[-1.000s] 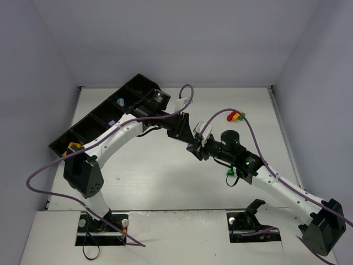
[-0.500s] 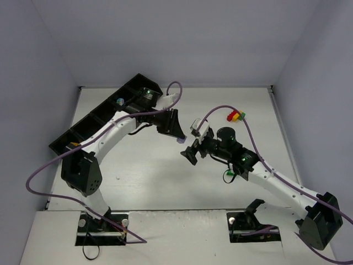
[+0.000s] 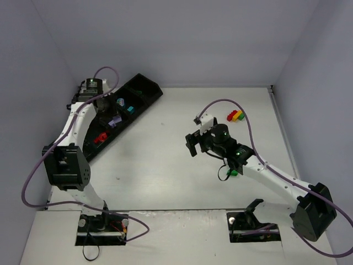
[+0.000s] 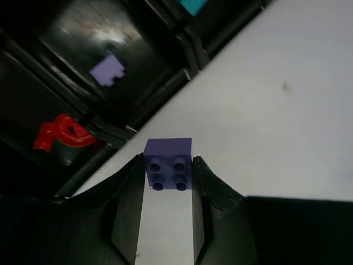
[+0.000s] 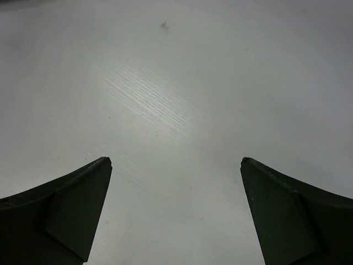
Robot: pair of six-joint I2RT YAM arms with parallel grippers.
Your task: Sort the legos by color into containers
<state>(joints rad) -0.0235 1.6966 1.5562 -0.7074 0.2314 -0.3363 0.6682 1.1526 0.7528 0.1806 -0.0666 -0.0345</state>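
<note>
I will pull the empty fingers of my right gripper back and down around the stack (image 3: 233,173) of red, green and blue bricks, because it lies back from the gripper and to the gripper's right in the top view.
My left gripper (image 4: 168,161) is shut on a lilac brick (image 4: 168,149), studs toward the camera, high over the black tray (image 4: 160,102). Another lilac brick (image 4: 107,71) lies in the compartment ahead. A red piece (image 4: 62,133) lies in the compartment to its left and a teal one (image 4: 193,5) in the one to its right. From above, the left gripper (image 3: 112,117) hangs over the tray (image 3: 156,91). My right gripper (image 3: 192,144) is open over bare table with nothing between its fingers (image 5: 83,193). A red, yellow and green stack (image 3: 236,116) sits at the back right.
A stack of red, green and blue bricks lies on the table under the right forearm. A purple cable (image 3: 220,102) loops above the right arm. Grey walls close in the table on three sides.
The grippers met at the table's middle. The right one opened and stayed there, while the left arm swung back left to the tray carrying the lilac brick.
</note>
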